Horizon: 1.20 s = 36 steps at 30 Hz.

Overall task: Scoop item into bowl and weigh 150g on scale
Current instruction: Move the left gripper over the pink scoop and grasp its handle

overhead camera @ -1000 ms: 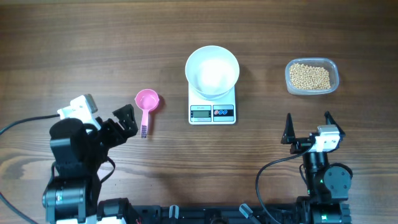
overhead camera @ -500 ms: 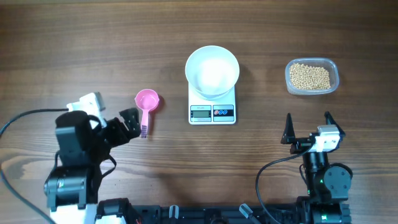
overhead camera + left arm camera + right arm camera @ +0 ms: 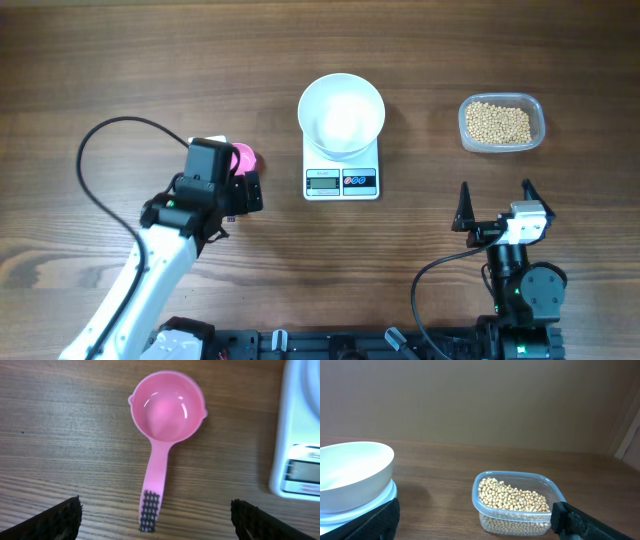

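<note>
The left gripper moves down to the smooth handle between cup and netting (image 3: 155, 469) below it and closes next, since its fingers stand open on either side.
The item, tan-yellow beans (image 3: 499, 122) (image 3: 512, 497), fills a clear plastic tub at the right. An empty white bowl (image 3: 341, 112) (image 3: 350, 472) stands on the white scale (image 3: 342, 181) (image 3: 300, 460) at the centre. A pink scoop (image 3: 244, 156) (image 3: 167, 407) lies empty on the wood left of the scale, handle pointing toward the front. My left gripper (image 3: 236, 205) (image 3: 155, 521) hovers open over the handle's netted end, a finger on either side, touching nothing. My right gripper (image 3: 496, 205) (image 3: 475, 522) stands open near the front right, facing the tub and holding nothing.
The clear tub (image 3: 536, 112) (image 3: 559, 500) sits to the right of the scale with bare wood between them. The left arm's black cable (image 3: 95, 150) loops over the table at the left. The scale's corner is close to the right of the scoop.
My left arm has reached forward and to the right, bringing its open gripper over the scoop's handle. The right arm, bowl, scale and tub have not moved.
</note>
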Available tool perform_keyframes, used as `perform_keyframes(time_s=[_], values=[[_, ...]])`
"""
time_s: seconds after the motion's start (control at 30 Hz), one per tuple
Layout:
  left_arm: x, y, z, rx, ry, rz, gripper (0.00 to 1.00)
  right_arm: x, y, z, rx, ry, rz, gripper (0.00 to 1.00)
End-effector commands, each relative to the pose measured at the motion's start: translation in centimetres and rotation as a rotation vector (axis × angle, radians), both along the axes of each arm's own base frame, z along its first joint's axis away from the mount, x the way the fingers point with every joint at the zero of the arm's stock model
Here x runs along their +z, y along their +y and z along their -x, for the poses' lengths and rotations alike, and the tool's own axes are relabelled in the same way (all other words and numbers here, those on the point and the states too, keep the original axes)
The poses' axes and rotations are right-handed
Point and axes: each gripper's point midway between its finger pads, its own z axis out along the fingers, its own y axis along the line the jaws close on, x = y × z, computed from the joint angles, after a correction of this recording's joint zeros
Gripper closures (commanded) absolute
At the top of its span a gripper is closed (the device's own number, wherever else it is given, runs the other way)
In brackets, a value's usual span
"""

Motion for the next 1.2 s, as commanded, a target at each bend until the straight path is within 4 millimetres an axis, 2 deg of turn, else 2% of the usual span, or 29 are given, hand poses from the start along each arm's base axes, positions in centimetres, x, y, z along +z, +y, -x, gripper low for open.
perform_keyframes(time_s=[0.0,0.17,0.27,0.47,0.53,0.87,1.17], values=[[-1.4,0.3,-0.6,0.024,0.039,-0.035,0.00,0.2,-0.4,0.0,-0.021,-0.011,-0.015,0.00],[-4.2,-1.0,-1.1,-0.012,0.113,0.008,0.04,0.2,-0.4,0.0,-0.021,-0.011,-0.015,0.00],[-5.4,-1.1,-1.3,-0.013,0.137,0.003,0.02,0.2,-0.4,0.0,-0.021,-0.011,-0.015,0.00],[-6.7,-1.3,-2.2,-0.014,0.136,0.002,0.06,0.2,-0.4,0.0,-0.021,-0.011,-0.015,0.00],[-7.1,-1.4,-2.5,-0.014,0.134,0.002,0.10,0.2,-0.4,0.0,-0.021,-0.011,-0.015,0.00],[-7.0,-1.5,-3.4,-0.013,0.101,0.006,0.42,0.2,-0.4,0.0,-0.021,-0.011,-0.015,0.00],[-7.1,-0.6,-3.6,0.016,0.099,-0.010,0.51,0.2,-0.4,0.0,-0.021,-0.011,-0.016,0.00]])
